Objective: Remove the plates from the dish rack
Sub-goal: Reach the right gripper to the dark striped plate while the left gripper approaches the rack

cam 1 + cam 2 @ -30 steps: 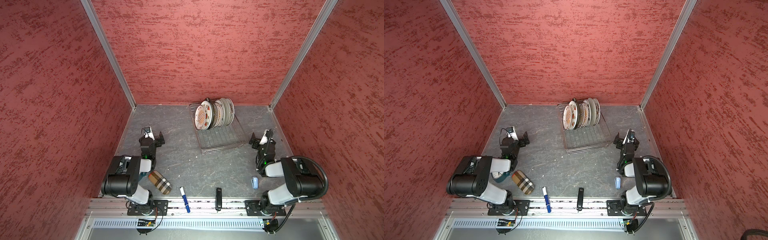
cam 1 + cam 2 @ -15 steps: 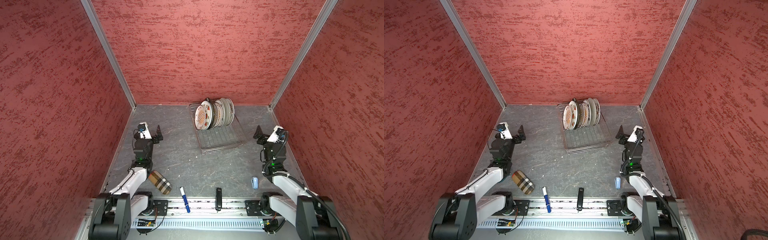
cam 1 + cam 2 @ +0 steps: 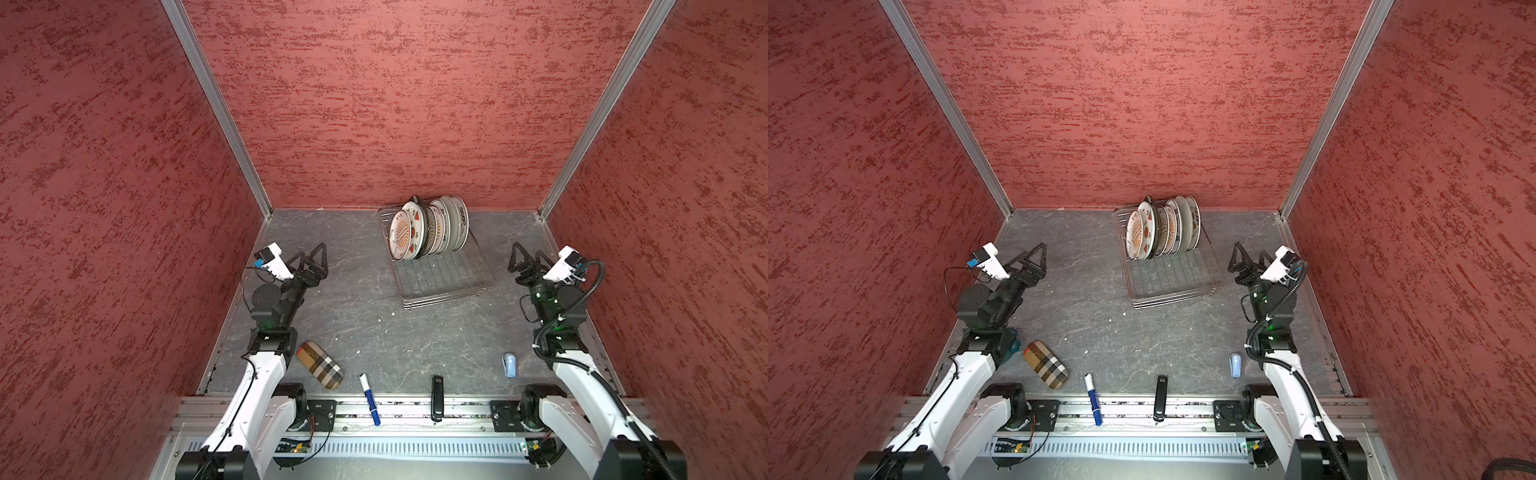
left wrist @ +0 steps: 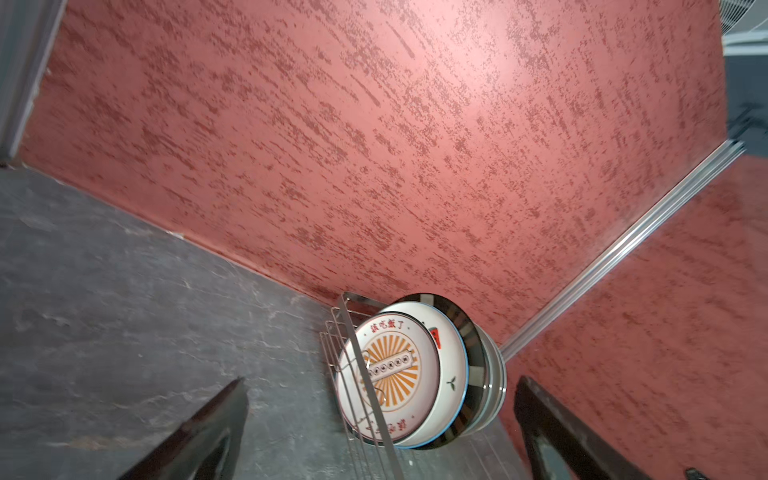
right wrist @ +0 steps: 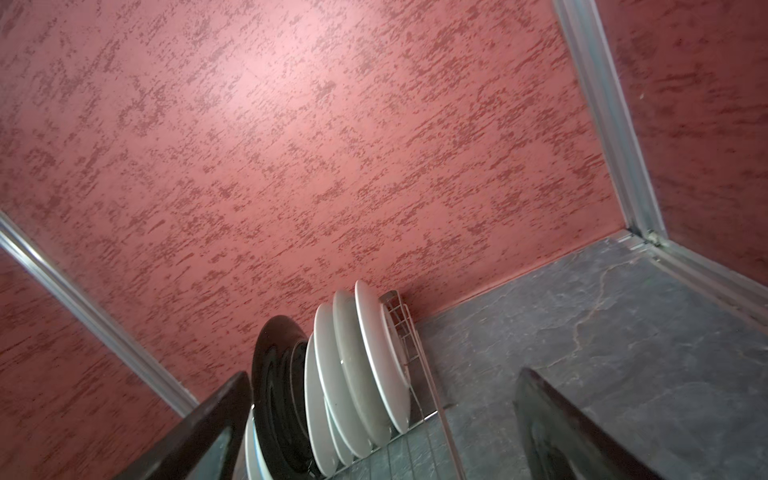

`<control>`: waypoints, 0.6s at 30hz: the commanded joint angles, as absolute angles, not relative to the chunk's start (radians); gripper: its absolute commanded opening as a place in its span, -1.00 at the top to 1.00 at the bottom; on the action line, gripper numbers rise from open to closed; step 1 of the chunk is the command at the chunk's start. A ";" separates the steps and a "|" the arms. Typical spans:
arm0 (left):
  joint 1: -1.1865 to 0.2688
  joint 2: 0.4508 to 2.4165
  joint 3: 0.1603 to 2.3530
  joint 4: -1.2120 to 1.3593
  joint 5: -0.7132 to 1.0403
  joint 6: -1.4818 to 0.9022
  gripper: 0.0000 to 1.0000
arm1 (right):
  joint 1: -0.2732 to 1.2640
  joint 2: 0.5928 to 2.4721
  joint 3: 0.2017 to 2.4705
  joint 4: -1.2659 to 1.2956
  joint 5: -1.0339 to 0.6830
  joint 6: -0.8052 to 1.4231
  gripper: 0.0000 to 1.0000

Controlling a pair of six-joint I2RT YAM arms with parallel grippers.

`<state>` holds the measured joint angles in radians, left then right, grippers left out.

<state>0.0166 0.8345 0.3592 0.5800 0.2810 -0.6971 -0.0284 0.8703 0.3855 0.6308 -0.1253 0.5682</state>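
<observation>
I should next bring my right gripper outward over the rack [image 3: 446, 291], past the pale plates, onto the dark plate's upper rim [image 3: 426, 217], since it stands on edge, uncovered above.
The silver wire dish rack [image 3: 446, 291] [image 3: 1175, 297] stands on the grey floor near the back wall, right of centre. Several plates [image 3: 428, 228] [image 3: 1160, 230] stand on edge in its far end, the front one with an orange sunburst, a dark one behind it. My left gripper [image 3: 311, 257] [image 3: 1032, 257] hangs open and empty to the left of the rack. My right gripper [image 3: 527, 257] [image 3: 1248, 257] hangs open and empty close to the rack's right side. In the left wrist view the plates [image 4: 451, 374] show between my open fingers [image 4: 208, 436]. The right wrist view shows the plates' backs [image 5: 345, 365].
Near the front edge lie a plaid case [image 3: 320, 365], a blue marker [image 3: 369, 399], a black stapler-like object [image 3: 436, 397] and a small pale blue object [image 3: 509, 365]. A teal object [image 3: 1015, 345] peeks from under the left arm. Red walls close three sides.
Both arms have unfolded from a tucked pose and lifted their grippers up and toward the back. The grippers stayed open. The rack and plates have not moved.
</observation>
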 commanded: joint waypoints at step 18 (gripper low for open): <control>-0.357 0.854 0.488 0.381 0.168 -0.635 -0.99 | 0.358 1.418 1.053 0.154 0.007 0.321 -0.66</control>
